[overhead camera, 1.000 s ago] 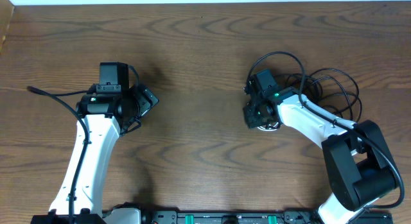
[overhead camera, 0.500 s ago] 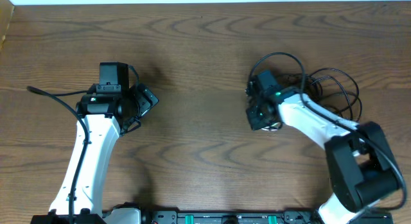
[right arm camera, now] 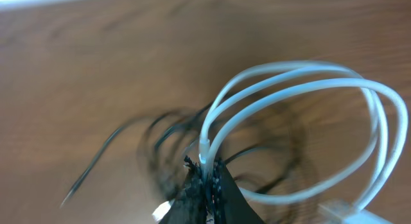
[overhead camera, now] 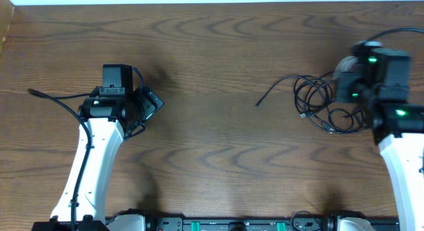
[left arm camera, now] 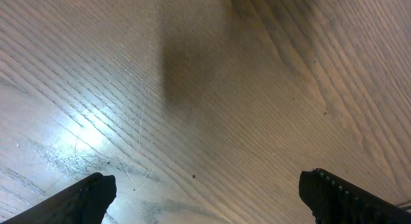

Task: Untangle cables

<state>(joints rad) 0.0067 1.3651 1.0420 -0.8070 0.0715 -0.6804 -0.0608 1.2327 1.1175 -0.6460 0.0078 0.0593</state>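
The robot's right gripper will next swing away from the tangle and release the white cable (right arm camera: 308,83), as the clear side is to the gripper's right in the overhead view.
Black cables (overhead camera: 322,102) lie in a loose tangle of loops on the wooden table at the right, with one free end (overhead camera: 260,102) trailing left. My right gripper (right arm camera: 209,179) is shut on a white cable (right arm camera: 308,83), whose loops hang out in front of the fingers above the blurred black cables (right arm camera: 168,142). From overhead, the right arm (overhead camera: 371,69) sits high over the tangle's right edge and hides its own fingers. Far to the left, my left gripper (overhead camera: 150,105) stands open over bare wood, its fingertips (left arm camera: 87,198) wide apart with nothing between them.
The table's far edge (overhead camera: 212,2) runs along the top of the overhead view. A black arm wire (overhead camera: 53,98) trails left of the left arm. The arm bases stand at the near edge (overhead camera: 218,224).
My right gripper closed on the white cable and swung up and to the right with it. The black cables stayed on the table, now uncovered. The left arm has not moved.
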